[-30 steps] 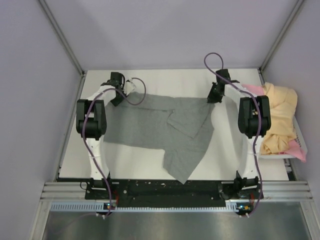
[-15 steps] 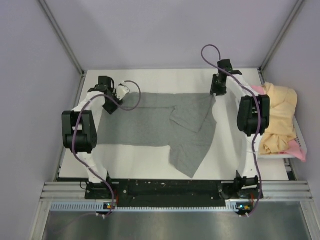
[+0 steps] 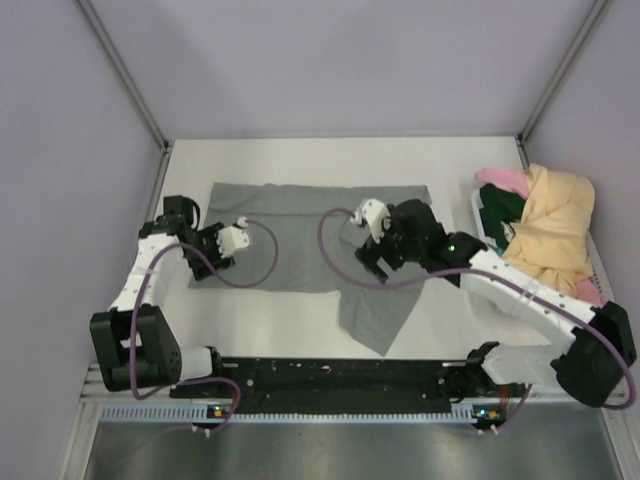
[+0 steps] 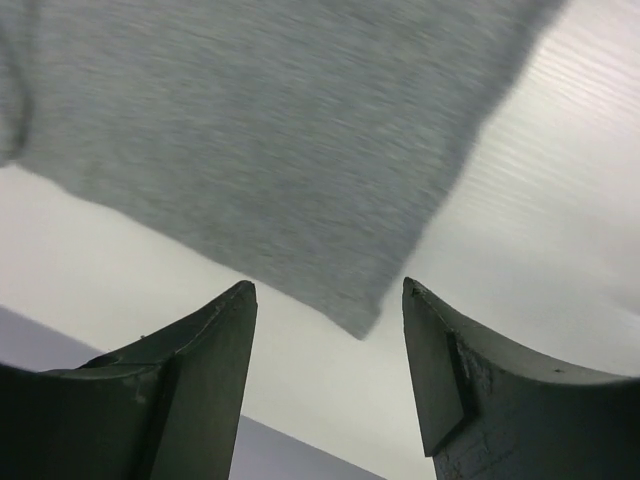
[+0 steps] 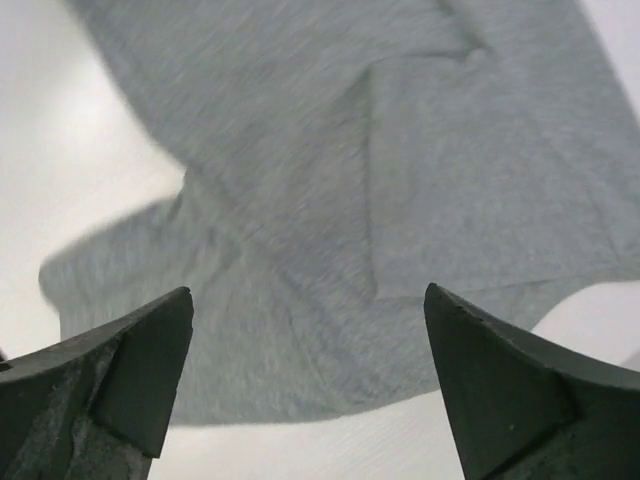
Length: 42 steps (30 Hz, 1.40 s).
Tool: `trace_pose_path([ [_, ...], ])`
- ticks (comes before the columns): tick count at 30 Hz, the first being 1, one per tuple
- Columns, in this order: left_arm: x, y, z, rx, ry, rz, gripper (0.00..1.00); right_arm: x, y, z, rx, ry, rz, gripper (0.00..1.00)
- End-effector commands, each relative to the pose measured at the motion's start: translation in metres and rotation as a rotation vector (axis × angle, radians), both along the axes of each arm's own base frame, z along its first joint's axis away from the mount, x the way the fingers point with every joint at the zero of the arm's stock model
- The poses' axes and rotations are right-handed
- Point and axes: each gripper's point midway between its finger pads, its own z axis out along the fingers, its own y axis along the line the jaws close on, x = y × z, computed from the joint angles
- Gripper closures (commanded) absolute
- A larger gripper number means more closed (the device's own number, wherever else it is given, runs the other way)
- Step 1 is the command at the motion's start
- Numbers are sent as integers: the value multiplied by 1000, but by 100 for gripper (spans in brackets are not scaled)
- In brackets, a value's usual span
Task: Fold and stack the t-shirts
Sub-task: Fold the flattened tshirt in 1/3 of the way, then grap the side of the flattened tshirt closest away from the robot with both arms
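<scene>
The left gripper moves back and down onto the grey t-shirt's near corner [image 3: 196,283] [image 4: 355,320] next and closes, because that corner lies flat with bare table beside it.
A heather grey t-shirt [image 3: 300,235] lies spread on the white table [image 3: 450,165], its far edge straight and one part trailing toward the near edge [image 3: 375,320]. My left gripper [image 3: 203,255] hovers open at the shirt's left edge. In the left wrist view a corner of the grey cloth [image 4: 355,315] shows just ahead of the left gripper [image 4: 328,290], nothing between the fingers. My right gripper [image 3: 372,260] stands wide open above the shirt's right half; the right wrist view shows folds of grey cloth [image 5: 400,170] below the right gripper [image 5: 308,290]. Neither holds anything.
At the right edge sits a heap of t-shirts: pale yellow [image 3: 555,235] on top, pink [image 3: 503,179] and dark green [image 3: 500,212] peeking out beneath. Grey walls enclose the table at the left, back and right. The arm bases stand along the near rail [image 3: 340,375].
Both grippers have opened and let go of the grey shirt's far corners, then drawn back toward the near side. The shirt now lies flatter, its far edge stretched straight.
</scene>
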Motion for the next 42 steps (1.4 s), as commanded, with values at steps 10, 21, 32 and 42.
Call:
trace_pose_path([
  [10, -17, 23, -46, 80, -65, -117, 36, -189, 4, -87, -130, 2, 939, 35],
  [21, -29, 23, -86, 57, 50, -118, 45, -208, -3, -146, -334, 148, 1052, 44],
  [32, -20, 28, -83, 59, 24, -25, 100, -202, -4, -156, -404, 187, 995, 100],
  [42, 9, 23, -48, -36, 0, 88, 100, -96, -1, -71, -231, -38, 538, 100],
])
